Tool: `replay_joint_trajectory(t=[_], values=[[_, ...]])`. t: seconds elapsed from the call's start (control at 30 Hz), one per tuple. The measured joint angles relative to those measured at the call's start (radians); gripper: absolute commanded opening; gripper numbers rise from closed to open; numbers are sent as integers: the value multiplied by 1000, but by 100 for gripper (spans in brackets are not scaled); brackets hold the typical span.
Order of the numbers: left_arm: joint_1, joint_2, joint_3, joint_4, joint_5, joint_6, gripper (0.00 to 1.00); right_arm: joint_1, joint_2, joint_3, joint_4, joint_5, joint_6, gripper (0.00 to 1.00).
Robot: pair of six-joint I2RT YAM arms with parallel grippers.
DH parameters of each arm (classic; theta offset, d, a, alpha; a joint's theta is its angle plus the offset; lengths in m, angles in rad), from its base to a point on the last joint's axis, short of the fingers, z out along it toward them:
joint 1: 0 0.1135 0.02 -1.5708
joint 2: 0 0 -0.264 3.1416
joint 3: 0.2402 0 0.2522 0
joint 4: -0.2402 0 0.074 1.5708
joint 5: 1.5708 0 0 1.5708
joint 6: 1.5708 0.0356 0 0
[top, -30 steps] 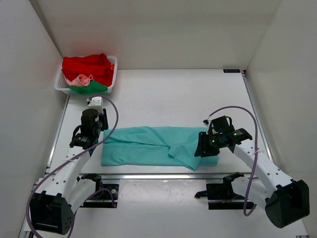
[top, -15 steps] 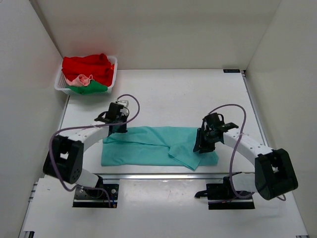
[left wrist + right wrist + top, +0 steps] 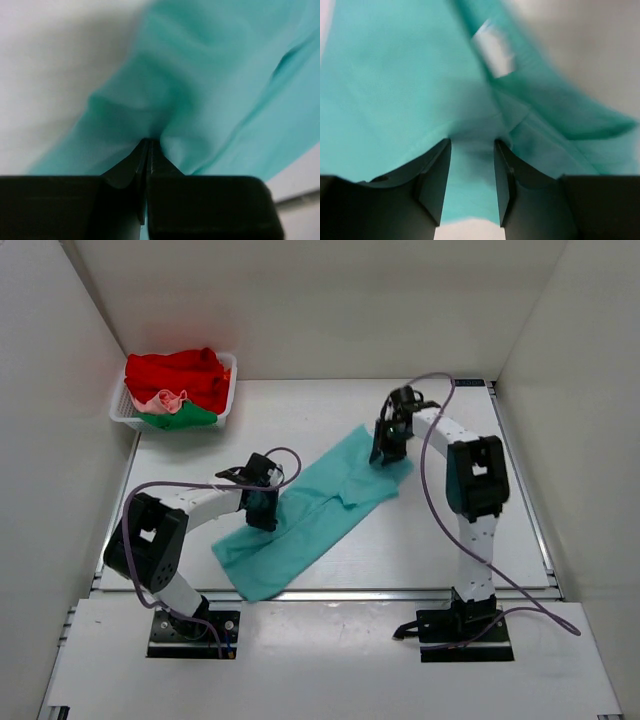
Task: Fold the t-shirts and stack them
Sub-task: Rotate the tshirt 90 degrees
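My left gripper will next slide outward along the teal t-shirt [image 3: 322, 508] with its fingers shut, pressing on the cloth to help turn it straight, because the t-shirt lies at a slant.
The teal t-shirt [image 3: 322, 508] lies stretched in a diagonal band from near left to far right on the white table. My left gripper [image 3: 263, 510] sits at the band's left edge. In the left wrist view the left gripper [image 3: 149, 143] is shut, with a pinch of the teal t-shirt [image 3: 210, 75] between its tips. My right gripper [image 3: 388, 446] is at the far right end. In the right wrist view the right gripper [image 3: 472, 144] stands with jaws a little apart over the teal t-shirt [image 3: 395, 75], holding nothing. A white label [image 3: 494, 49] shows there.
A white lattice basket [image 3: 119, 413] stands at the far left corner, holding a red t-shirt [image 3: 180, 370], a pink t-shirt [image 3: 166, 400] and a green t-shirt [image 3: 185, 419]. White walls close the table on three sides. A metal rail [image 3: 400, 593] runs along the near edge.
The right gripper swung to the far side, dragging the shirt's right end with it. The left gripper moved right and closed on the cloth. The shirt turned from level to diagonal.
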Motion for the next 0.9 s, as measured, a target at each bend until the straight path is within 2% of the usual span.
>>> replay_joint_trajectory(t=[0.17, 0.23, 0.3, 0.37, 0.43, 0.5, 0.53, 0.57, 0.63, 0.7, 0.8, 0.9], values=[[-50, 71, 83, -190, 139, 3, 9, -8, 400, 746, -124, 23, -130, 43], [-58, 84, 111, -241, 183, -2, 11, -5, 439, 876, -169, 27, -167, 45], [-49, 71, 149, -262, 219, -19, 12, 2, 405, 882, -196, 34, -194, 46], [-31, 39, 194, -240, 252, -41, 13, 16, 300, 765, -193, 49, -213, 47], [-5, 5, 250, -193, 282, -62, 13, 39, 144, 560, -158, 62, -219, 47], [25, -5, 322, -151, 305, -75, 14, 70, -25, 345, -119, 63, -214, 27], [41, 2, 362, -132, 312, -77, 14, 89, -112, 239, -99, 54, -204, 8], [56, 19, 408, -120, 319, -79, 13, 107, -192, 138, -59, 43, -190, 1], [76, 85, 511, -106, 334, -77, 12, 160, -346, -52, 1, 9, -157, 0], [88, 187, 620, -97, 341, -72, 11, 227, -443, -173, 40, -18, -117, 0], [80, 355, 732, -82, 344, -68, 10, 356, -493, -306, 157, -58, -52, 0], [58, 480, 781, -95, 346, -69, 9, 464, -498, -448, 299, -127, 23, 0]])
